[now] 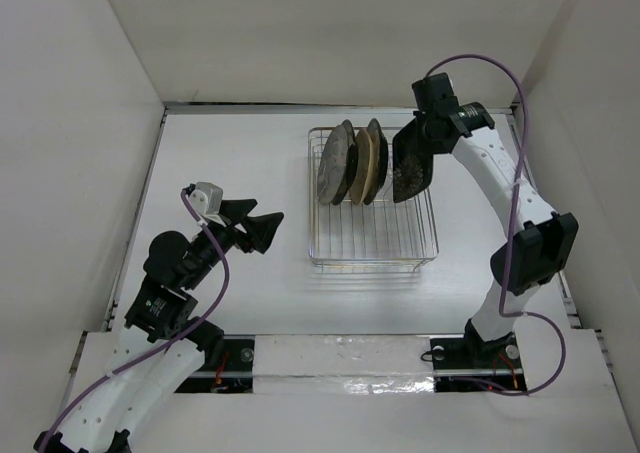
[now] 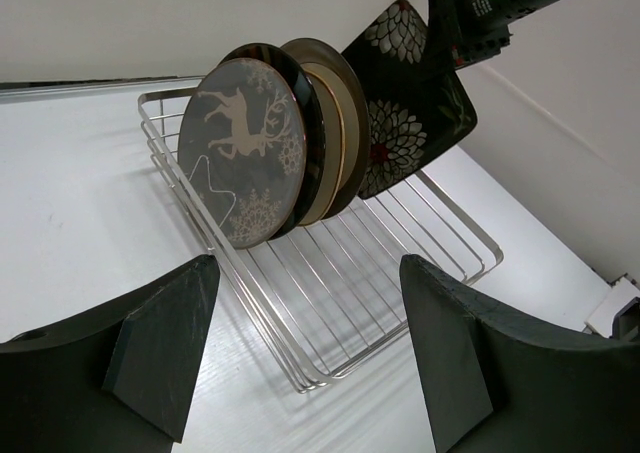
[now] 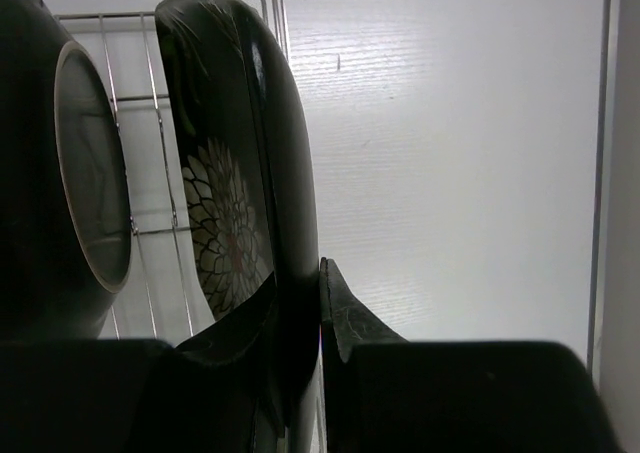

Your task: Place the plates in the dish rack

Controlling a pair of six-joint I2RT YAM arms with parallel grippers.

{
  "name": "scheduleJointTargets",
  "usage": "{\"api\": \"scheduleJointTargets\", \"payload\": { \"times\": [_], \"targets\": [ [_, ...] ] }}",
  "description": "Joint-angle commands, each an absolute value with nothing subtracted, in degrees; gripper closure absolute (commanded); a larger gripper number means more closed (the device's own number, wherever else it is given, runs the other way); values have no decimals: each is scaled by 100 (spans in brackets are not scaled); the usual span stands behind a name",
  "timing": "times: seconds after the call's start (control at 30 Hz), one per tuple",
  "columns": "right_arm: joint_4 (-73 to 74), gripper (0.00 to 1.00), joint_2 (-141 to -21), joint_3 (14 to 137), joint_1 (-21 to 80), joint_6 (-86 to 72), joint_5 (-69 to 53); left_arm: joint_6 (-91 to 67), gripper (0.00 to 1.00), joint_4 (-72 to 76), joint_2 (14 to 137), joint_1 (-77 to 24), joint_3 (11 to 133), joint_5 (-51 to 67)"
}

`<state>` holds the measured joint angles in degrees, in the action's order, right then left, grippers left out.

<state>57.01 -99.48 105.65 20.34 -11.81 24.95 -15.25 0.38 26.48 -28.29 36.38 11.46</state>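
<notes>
My right gripper will move toward the last round plate and let go of the black plate's rim, because there is a gap between the round plate and the black square flowered plate.
The chrome wire dish rack stands mid-table and also shows in the left wrist view. The dark grey deer plate stands upright at its far end. Brown-rimmed cream plates are packed close behind it. My right gripper is shut on the rim of the black square flowered plate. It holds this plate on edge, tilted, over the rack's far right, next to the last round plate. My left gripper is open and empty, left of the rack.
White walls enclose the table on the left, back and right. The near half of the rack has bare wires. The right arm's purple cable loops above the rack's far right corner.
</notes>
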Motion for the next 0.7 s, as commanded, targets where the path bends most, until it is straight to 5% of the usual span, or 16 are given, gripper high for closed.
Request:
{"api": "scheduleJointTargets", "payload": {
  "times": [0.0,0.47,0.67],
  "targets": [
    [5133,100,-10036,11065,2021,-1116,2549,-1433,30,211,2601,-2856,3621,1090],
    [5168,100,-10749,11285,2381,-1213,2794,-1441,30,158,2628,-2856,3621,1028],
    [5071,70,-10968,11320,2495,-1213,2795,-1424,30,132,2654,-2856,3621,1002]
  ]
}}
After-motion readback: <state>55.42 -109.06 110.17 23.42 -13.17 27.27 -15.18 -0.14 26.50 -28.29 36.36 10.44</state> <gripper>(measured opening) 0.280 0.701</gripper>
